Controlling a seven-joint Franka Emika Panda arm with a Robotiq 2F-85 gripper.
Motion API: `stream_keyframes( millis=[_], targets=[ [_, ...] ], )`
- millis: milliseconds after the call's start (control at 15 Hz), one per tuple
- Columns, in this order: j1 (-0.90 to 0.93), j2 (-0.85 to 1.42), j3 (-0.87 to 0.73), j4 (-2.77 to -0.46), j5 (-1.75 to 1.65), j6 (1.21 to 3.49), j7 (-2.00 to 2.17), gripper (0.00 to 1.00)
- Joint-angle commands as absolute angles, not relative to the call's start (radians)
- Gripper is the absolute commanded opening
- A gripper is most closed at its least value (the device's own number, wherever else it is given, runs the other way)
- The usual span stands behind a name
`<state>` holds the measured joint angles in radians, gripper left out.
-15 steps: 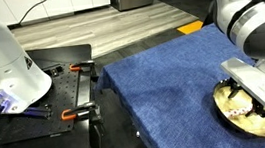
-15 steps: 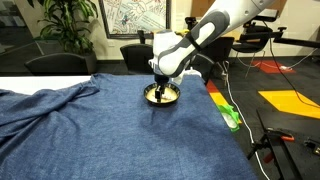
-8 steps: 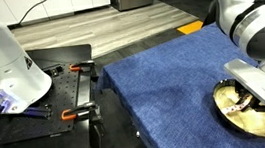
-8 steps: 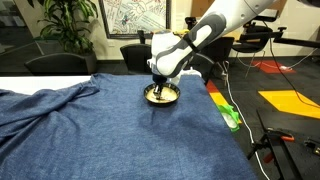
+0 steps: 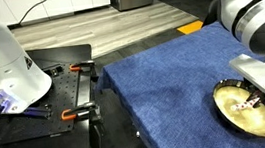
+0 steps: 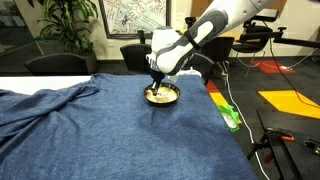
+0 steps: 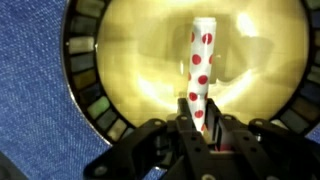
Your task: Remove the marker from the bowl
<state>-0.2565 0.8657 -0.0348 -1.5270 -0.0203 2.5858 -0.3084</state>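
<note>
The marker is in my gripper and should next go up past the bowl's rim. Then it should go across and down toward the open blue cloth.
The bowl (image 7: 84, 88), cream inside with a dark dashed rim, fills the wrist view and sits on the blue cloth in both exterior views (image 5: 248, 112) (image 6: 162, 96). The marker (image 7: 202, 52) is a short white stick with red dots. It stands between the fingers of my gripper (image 7: 198, 108), which is shut on its lower end over the bowl's inside. In an exterior view the gripper (image 5: 246, 99) hangs just above the bowl with the marker (image 5: 241, 102) at its tip. My arm covers part of the bowl's far side in an exterior view (image 6: 160, 86).
A blue cloth (image 5: 165, 90) covers the table, rumpled at one end (image 6: 50, 100). A green object (image 6: 230, 116) lies near the cloth's edge. Orange clamps (image 5: 75, 114) and a white robot base (image 5: 0, 59) stand on the black bench beside the table.
The jaws have closed on the marker. The gripper has shifted up and away a little, so more of the bowl's inside shows.
</note>
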Motion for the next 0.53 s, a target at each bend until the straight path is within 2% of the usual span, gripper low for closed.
stream_keyframes(
  millis=[0, 467],
  targets=[
    [-0.248, 0.733, -0.032, -1.677, -0.027, 2.672, -0.291, 0.05],
    [-0.199, 0.539, -0.014, -1.894, -0.046, 2.754, -0.303, 0.05]
  ],
)
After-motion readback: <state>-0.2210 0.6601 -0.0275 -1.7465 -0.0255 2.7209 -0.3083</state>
